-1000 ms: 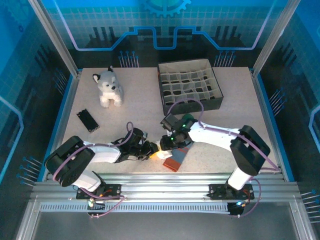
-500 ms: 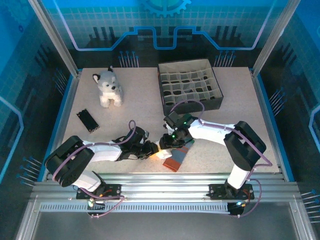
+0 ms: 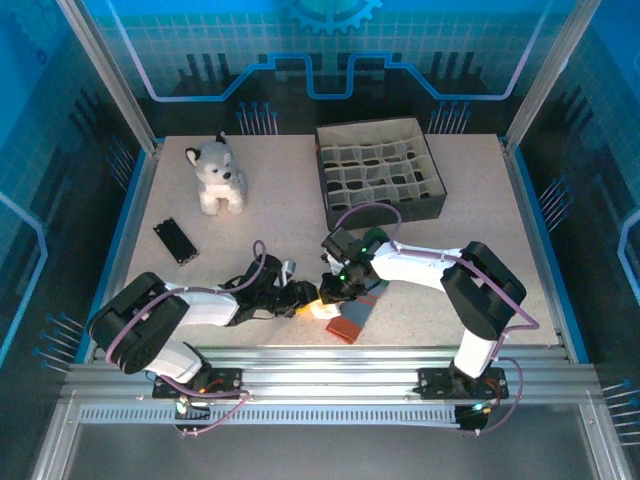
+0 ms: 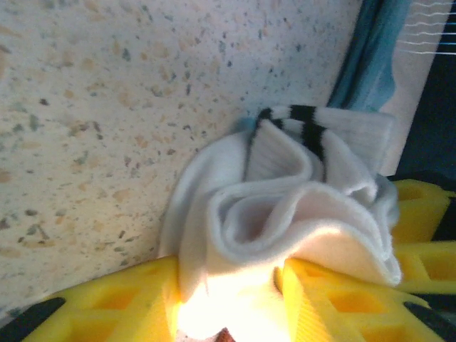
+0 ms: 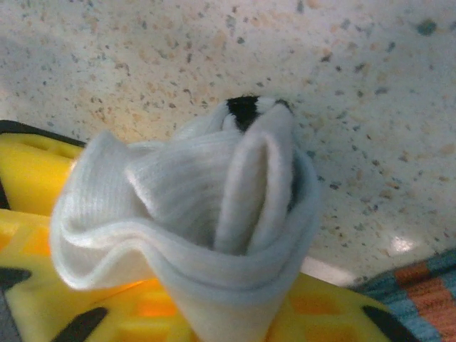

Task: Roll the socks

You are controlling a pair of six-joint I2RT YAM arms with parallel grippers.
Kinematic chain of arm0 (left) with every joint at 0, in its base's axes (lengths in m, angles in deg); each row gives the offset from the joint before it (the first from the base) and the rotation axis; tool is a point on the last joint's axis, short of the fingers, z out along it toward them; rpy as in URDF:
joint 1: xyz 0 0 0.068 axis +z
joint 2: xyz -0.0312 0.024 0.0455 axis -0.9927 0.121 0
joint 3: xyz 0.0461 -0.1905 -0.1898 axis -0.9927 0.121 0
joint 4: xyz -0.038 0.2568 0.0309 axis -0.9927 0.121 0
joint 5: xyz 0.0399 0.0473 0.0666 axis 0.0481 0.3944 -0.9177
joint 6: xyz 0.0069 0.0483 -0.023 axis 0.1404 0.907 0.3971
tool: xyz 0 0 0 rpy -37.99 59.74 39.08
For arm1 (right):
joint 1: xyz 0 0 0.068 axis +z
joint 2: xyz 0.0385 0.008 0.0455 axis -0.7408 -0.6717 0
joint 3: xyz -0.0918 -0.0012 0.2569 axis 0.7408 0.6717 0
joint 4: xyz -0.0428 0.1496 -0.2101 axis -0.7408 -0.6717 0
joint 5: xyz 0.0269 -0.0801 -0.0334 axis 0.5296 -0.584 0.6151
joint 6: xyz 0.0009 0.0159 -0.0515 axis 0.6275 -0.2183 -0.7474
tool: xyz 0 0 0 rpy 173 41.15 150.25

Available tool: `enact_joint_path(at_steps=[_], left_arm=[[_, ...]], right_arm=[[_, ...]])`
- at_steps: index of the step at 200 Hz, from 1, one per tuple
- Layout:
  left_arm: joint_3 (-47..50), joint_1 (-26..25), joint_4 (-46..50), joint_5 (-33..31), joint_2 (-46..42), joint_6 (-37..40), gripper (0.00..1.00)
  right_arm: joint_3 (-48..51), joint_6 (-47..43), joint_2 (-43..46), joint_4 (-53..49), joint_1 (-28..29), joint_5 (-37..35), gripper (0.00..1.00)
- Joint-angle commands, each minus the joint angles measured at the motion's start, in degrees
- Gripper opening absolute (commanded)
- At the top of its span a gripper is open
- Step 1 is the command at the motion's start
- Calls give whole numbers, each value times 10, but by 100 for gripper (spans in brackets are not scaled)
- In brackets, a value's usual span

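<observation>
The white sock's folds are between and past the open fingers of my left gripper, so I need to move those fingers gently toward the right gripper and close them on the folds.
The white sock [image 3: 316, 306] with dark stripes is bunched into a loose roll near the table's front middle, and both grippers meet at it. My left gripper [image 3: 298, 298] comes from the left. In its wrist view the white sock [image 4: 285, 206] fills the gap between the yellow fingers [image 4: 107, 306] of the left gripper [image 4: 228, 303]. My right gripper [image 3: 331, 291] reaches in from the right, shut on the white sock [image 5: 206, 206], which drapes over its fingers [image 5: 335, 317]. The grey-blue sock [image 3: 356, 314] lies flat just right of the grippers, its orange-red cuff [image 5: 427, 292] striped.
A plush husky [image 3: 218, 177] sits at the back left. A dark divided box [image 3: 380, 185] stands at the back right. A small black block [image 3: 174, 240] lies at the left. The table's front rail [image 3: 320, 355] runs close below the socks.
The right jaws have closed in on the white sock while the left jaws have widened a little. Both grippers stayed at the sock, the right one edging slightly left.
</observation>
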Motion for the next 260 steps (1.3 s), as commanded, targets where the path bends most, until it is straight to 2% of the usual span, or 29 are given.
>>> enact_joint_path(at_steps=[1,51,90,131,160,190,213,249,260], left_arm=[[9,14,-21,24,30,8,45],[-11,14,-134,85,104,-19,43],[-25,15,-136,84,95,-17,35],[-25,25,-127,83,67,-5,19],[-25,27,-103,75,30,13,10],[-33,29,-64,71,-26,54,0],[-51,30,-5,63,-82,104,0],[-80,31,96,32,-167,195,0],[-88,31,121,23,-187,215,0]], right_arm=[[10,-7,-39,-1,16,17,15],[35,-5,-29,68,14,64,12],[64,-4,20,128,6,80,9],[121,21,63,202,-21,100,4],[130,13,93,206,-22,92,2],[131,-2,141,193,-23,67,16],[124,-19,186,175,-30,46,32],[108,-40,237,144,-52,41,45],[102,-45,248,134,-61,45,46]])
